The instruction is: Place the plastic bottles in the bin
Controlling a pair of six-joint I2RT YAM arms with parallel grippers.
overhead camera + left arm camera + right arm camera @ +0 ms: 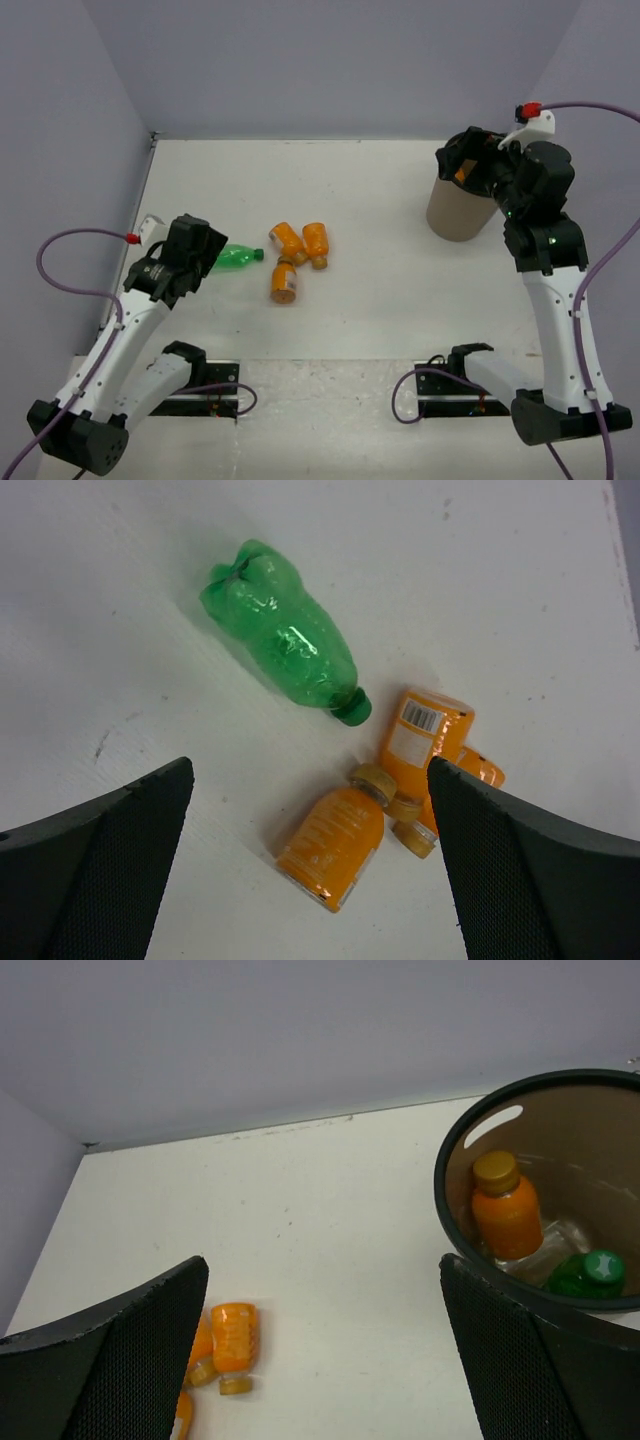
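Next, my left gripper lowers and turns until its open fingers straddle the green bottle's base end (221, 259) (243, 590), as the green bottle lies below, at an angle to them.
Three stubby orange bottles (287, 240) (316, 243) (284, 282) lie clustered mid-table. A green bottle (238, 258) lies just left of them. My left gripper (205, 258) is open and empty, hovering over the green bottle's base end. Its wrist view shows the green bottle (285, 640) and the orange ones (335, 845) (420, 740) ahead. The tan bin (455, 215) stands at the far right. My right gripper (462, 165) is open and empty above its rim (450, 1160). Inside the bin are an orange bottle (505, 1215), a green-capped one (590, 1272) and a clear one (555, 1245).
Purple walls enclose the white table (380, 300) on the left, back and right. The bin stands close to the right wall. Both arm bases sit at the near edge.
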